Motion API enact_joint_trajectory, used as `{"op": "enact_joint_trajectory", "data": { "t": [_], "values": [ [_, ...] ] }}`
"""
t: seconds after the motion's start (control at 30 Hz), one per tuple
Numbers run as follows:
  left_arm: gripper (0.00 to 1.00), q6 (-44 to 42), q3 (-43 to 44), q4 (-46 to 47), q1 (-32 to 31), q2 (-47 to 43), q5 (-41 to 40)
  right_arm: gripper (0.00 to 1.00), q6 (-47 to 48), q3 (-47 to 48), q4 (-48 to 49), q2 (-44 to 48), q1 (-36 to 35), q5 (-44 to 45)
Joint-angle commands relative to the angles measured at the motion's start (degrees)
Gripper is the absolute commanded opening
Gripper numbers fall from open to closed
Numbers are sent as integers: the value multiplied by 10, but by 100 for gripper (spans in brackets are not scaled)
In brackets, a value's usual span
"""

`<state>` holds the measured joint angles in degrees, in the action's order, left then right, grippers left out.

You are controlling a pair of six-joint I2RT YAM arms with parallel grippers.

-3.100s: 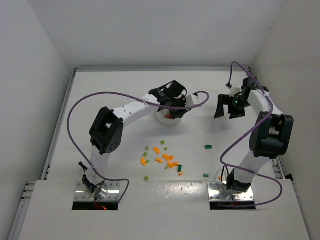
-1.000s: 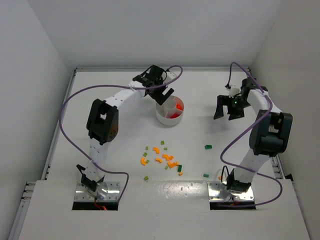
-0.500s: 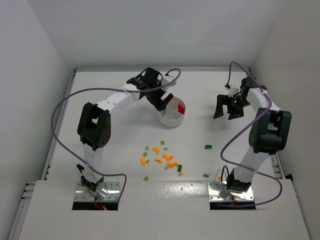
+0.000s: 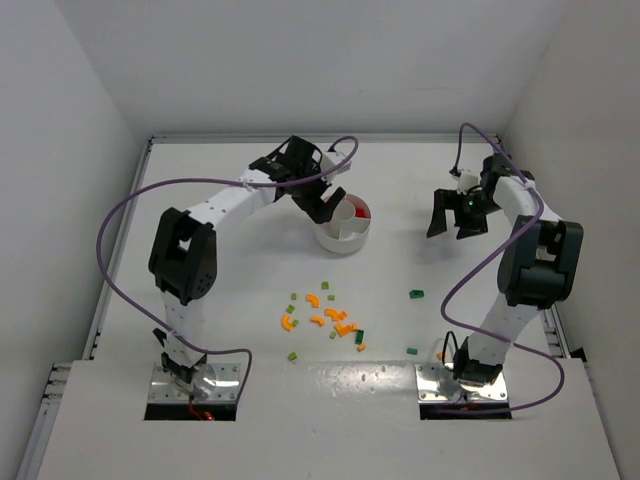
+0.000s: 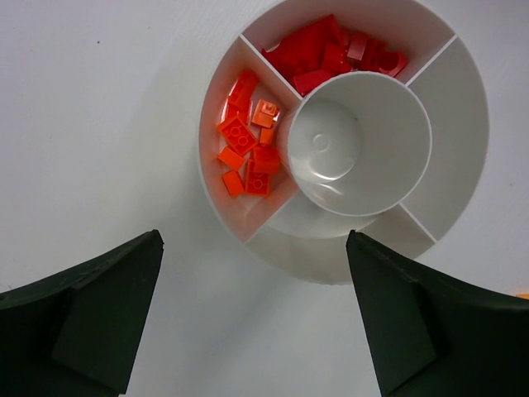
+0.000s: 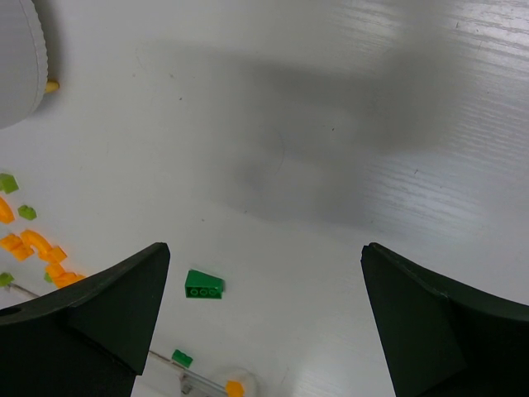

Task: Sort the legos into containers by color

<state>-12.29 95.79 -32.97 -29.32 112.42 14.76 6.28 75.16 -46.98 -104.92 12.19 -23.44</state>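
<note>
The dark green lego lies clear of the pile of legos. My right gripper moves back and left in the top view next, lowering its open fingers around the lego.
The round white dish (image 4: 343, 238) stands at mid-table, its containers parted by inner walls around a central cup (image 5: 359, 141). Red legos (image 5: 331, 50) fill one wedge and orange legos (image 5: 248, 145) lie in the wedge beside it; the other wedges (image 5: 459, 141) show bare. Loose orange and green legos (image 4: 325, 315) are scattered nearer the arm bases. My left gripper (image 4: 325, 205) hovers open at the dish's left rim, nothing between its fingers (image 5: 99, 306). My right gripper (image 4: 455, 222) hangs open over bare table at the right, with a green brick (image 6: 203, 285) below it.
A dark green brick (image 4: 416, 294) and a smaller green one (image 4: 412, 351) lie apart from the pile, toward the right arm's base. A tiny yellow piece (image 6: 52, 85) lies against the dish's outer wall (image 6: 16, 66). White walls enclose the table on three sides.
The left gripper has come off the top of the dish to its left rim, and the arm's elbow has swung left. The right arm has not moved.
</note>
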Motion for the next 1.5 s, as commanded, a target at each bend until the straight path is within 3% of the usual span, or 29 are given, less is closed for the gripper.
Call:
{"op": "enact_joint_trajectory", "data": {
  "t": [0.0, 0.3, 0.43, 0.63, 0.7, 0.73, 0.8, 0.9, 1.1, 1.47],
  "values": [
    [100, 9, -9, 9, 3, -20, -3, 100, 10, 17, 2, 4, -4, -12],
    [100, 9, -54, 67, 3, -78, 4, 100, 30, 17, -4, 51, -4, -12],
    [100, 36, -54, 84, 3, -127, -55, 100, 109, 18, -10, 130, -4, 51],
    [100, 146, -54, 113, 3, -164, -171, 100, 238, -82, 69, 264, -7, 71],
    [100, 130, -54, 107, 8, -164, -161, 100, 333, -82, 15, 238, -7, 48],
    [100, 125, -54, 101, 8, -164, -154, 100, 359, -37, -29, 216, -7, 4],
    [100, 105, -48, 79, 29, -178, -125, 90, 397, 31, -183, 144, -7, -41],
    [100, 90, -48, 66, 43, -185, -90, 86, 459, 47, -228, 104, -12, -53],
    [100, 75, -70, 34, 97, -191, -5, 80, 521, -64, -169, 141, -100, 22],
    [100, 98, -70, 15, 154, -164, 31, 76, 508, -207, -56, 140, -248, 110]
  ]
}}
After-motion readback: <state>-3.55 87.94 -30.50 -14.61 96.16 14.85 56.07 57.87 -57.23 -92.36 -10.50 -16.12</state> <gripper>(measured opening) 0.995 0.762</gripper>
